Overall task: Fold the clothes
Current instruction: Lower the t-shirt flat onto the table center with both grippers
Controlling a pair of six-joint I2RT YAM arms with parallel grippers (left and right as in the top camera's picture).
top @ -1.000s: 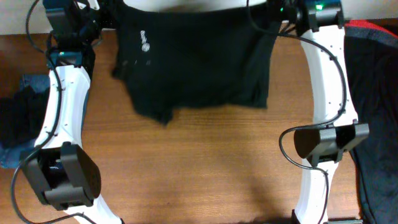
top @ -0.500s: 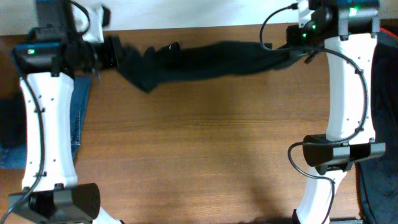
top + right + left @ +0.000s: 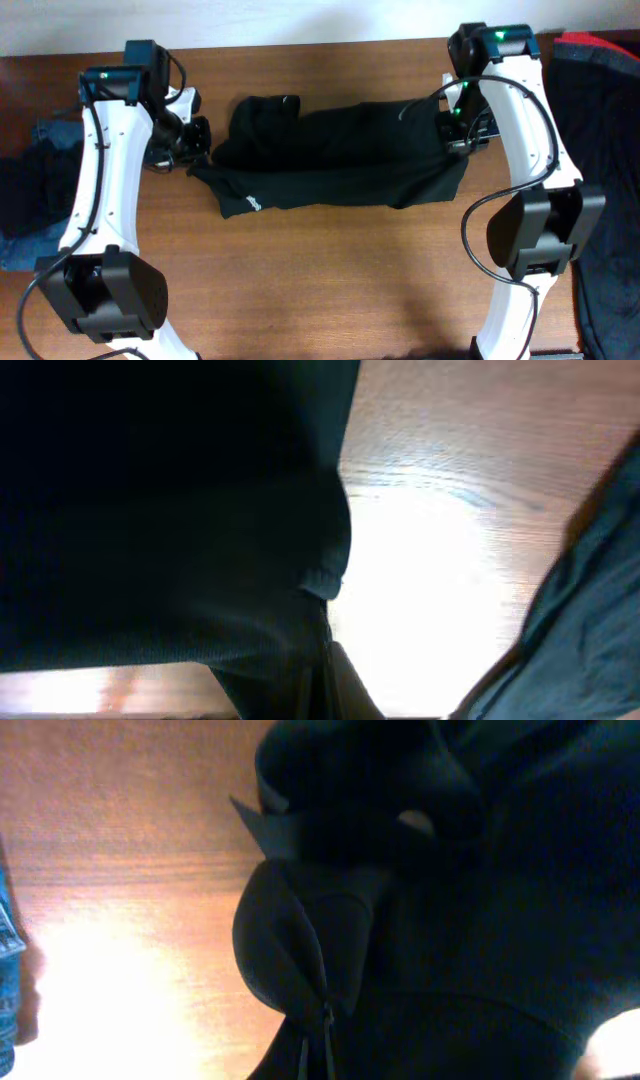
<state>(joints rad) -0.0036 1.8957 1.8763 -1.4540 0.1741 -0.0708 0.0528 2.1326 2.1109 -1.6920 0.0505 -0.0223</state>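
Note:
The bare near tabletop lies below and back from the robot's right gripper, so the gripper should move back and down to release the ribbed hem [image 3: 320,595] there.
The black garment [image 3: 340,160] lies on the wooden table [image 3: 320,280] as a long band doubled over on itself, with a small white logo [image 3: 252,204] at its lower left. My left gripper [image 3: 196,142] is shut on the garment's left end, seen as bunched black cloth in the left wrist view [image 3: 320,1020]. My right gripper [image 3: 452,132] is shut on the right end; its view shows the ribbed hem [image 3: 320,595] pinched between the fingers. Folded blue jeans [image 3: 40,135] lie at the table's left edge.
A dark heap of clothes [image 3: 22,195] sits on the jeans at far left. A dark garment with a red edge [image 3: 605,150] hangs over the table's right side. A white wall [image 3: 300,20] runs behind the table.
Both arms have come back and down, laying the garment on the table. It hung spread out, then stretched taut as a band, and now rests doubled over.

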